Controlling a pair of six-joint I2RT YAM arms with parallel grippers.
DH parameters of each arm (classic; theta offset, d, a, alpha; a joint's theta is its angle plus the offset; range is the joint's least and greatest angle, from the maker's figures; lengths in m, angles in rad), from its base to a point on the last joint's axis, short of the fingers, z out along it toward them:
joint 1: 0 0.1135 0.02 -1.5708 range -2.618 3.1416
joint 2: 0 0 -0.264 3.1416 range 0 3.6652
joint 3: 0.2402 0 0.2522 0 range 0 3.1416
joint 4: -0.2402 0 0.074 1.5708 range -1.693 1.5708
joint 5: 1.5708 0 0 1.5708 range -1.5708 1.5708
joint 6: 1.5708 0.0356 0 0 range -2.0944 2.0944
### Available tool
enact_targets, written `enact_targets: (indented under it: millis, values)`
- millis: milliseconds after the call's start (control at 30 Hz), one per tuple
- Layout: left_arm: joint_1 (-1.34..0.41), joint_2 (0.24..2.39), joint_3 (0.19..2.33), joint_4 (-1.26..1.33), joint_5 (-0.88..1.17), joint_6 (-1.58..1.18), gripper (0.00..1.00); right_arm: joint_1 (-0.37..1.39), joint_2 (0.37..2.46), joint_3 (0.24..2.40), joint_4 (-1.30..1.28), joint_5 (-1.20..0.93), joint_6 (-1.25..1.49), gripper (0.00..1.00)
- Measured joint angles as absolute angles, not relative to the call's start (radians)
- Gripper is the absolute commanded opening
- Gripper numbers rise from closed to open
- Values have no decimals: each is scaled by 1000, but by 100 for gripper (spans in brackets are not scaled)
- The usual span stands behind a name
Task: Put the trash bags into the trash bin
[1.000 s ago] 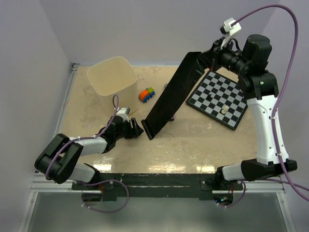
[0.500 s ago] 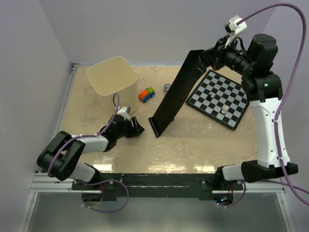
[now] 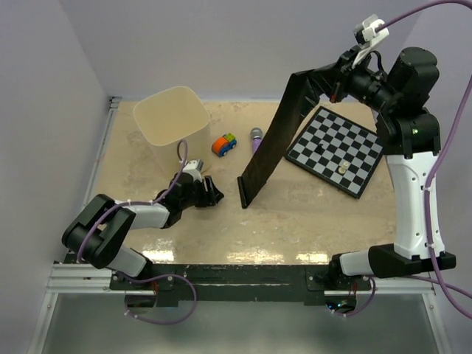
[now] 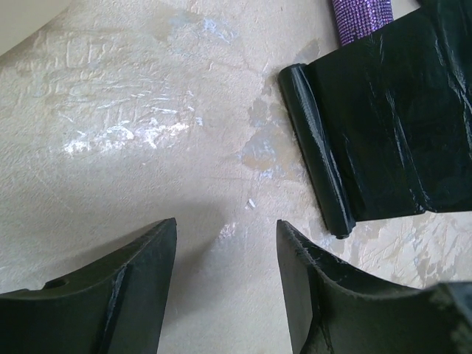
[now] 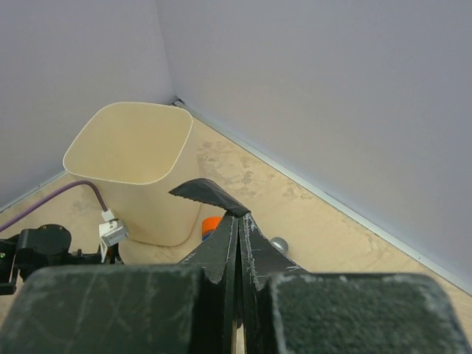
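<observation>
The trash bags' rolled end [image 3: 243, 192] [image 4: 317, 151] lies to my left gripper's right in the top view, so next my left gripper should slide low across the tabletop onto it and close.
A long strip of dark trash bags [image 3: 271, 140] hangs from my right gripper [image 3: 318, 80], which is shut on its top end; a torn corner of the trash bags [image 5: 206, 194] pokes out above the pinched fingertips. The rolled lower end of the strip [image 3: 244, 192] [image 4: 317, 147] rests on the table. My left gripper [image 3: 214, 196] [image 4: 227, 230] lies low on the table, open and empty, just left of that rolled end. The cream trash bin [image 3: 171, 124] [image 5: 136, 166] stands upright at the back left.
A small orange and blue toy car [image 3: 224, 144] sits right of the bin. A purple glittery cylinder [image 3: 256, 138] [image 4: 361, 16] lies behind the strip. A chequered board [image 3: 335, 150] with a small piece [image 3: 342, 167] lies at the right.
My right gripper has risen and moved right, pulling the strip more upright and its rolled end rightwards, uncovering the purple cylinder. My left gripper has slid a little right after it.
</observation>
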State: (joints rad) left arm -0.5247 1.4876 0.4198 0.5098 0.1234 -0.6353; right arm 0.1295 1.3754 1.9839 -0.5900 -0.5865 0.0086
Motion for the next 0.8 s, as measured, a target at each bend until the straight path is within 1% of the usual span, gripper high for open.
enact_targets:
  millis: [200, 300, 467, 600, 767, 800]
  values:
    - [-542, 1525, 452, 516, 123, -636, 58, 123, 1373, 1974, -590, -581, 8, 0]
    - [-561, 1555, 481, 516, 123, -640, 57, 123, 1373, 1971, -590, -535, 8, 0]
    - [-597, 1605, 532, 516, 118, -657, 57, 121, 1348, 1942, -584, -372, 7, 0]
    - [-627, 1642, 571, 515, 104, -670, 57, 121, 1265, 1827, -539, -198, 7, 0]
    - [-661, 1700, 641, 501, 74, -690, 57, 121, 1180, 1731, -491, -57, 7, 0]
    - [-665, 1710, 654, 498, 70, -694, 56, 121, 1171, 1720, -484, -41, 7, 0]
